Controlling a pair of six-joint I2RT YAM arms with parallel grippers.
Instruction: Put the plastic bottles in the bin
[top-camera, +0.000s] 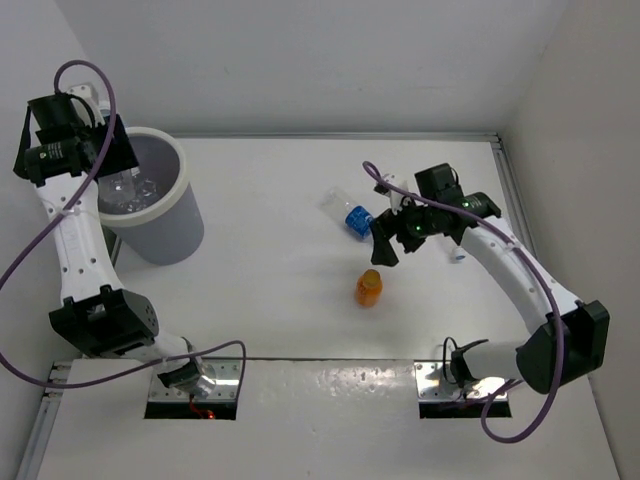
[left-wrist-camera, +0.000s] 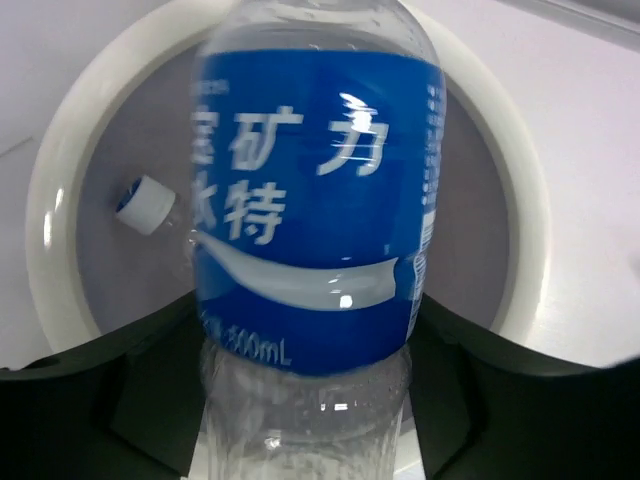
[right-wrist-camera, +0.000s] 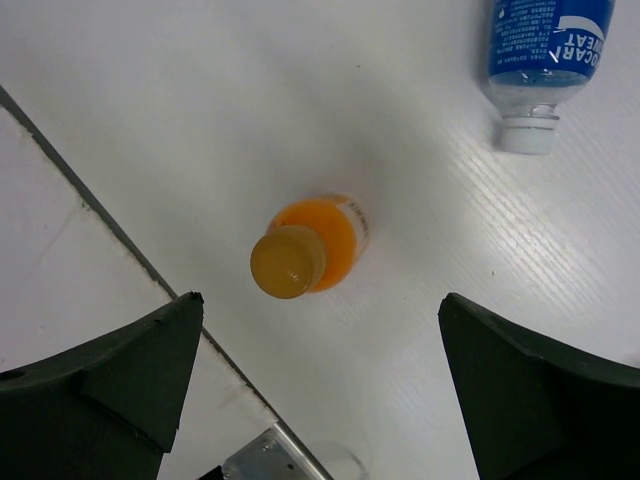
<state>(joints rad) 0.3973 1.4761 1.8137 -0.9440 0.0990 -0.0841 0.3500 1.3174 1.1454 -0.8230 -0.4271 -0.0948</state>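
Note:
My right gripper lowers its open fingers down and left in the top view around the bottle's orange body below the cap (top-camera: 369, 293) (right-wrist-camera: 335, 238) next. The orange bottle stands upright.
My left gripper (top-camera: 105, 150) hangs over the bin (top-camera: 165, 235), a grey cylinder with a white rim (left-wrist-camera: 60, 200). It is shut on a clear bottle with a blue label (left-wrist-camera: 315, 200), held above the bin's mouth. Clear bottles lie inside the bin (top-camera: 135, 190); one white cap (left-wrist-camera: 145, 205) shows there. My right gripper (top-camera: 385, 240) is open and empty above the table. The short orange bottle (top-camera: 368, 288) stands upright just ahead of its fingertips (right-wrist-camera: 310, 250). Another blue-labelled bottle (top-camera: 350, 215) lies on its side beyond it (right-wrist-camera: 545, 60).
A clear bottle with a white cap (top-camera: 457, 255) lies on the table, partly hidden by the right arm. The bin stands at the table's back left corner next to the wall. A metal mounting plate (right-wrist-camera: 270, 460) shows at the near edge.

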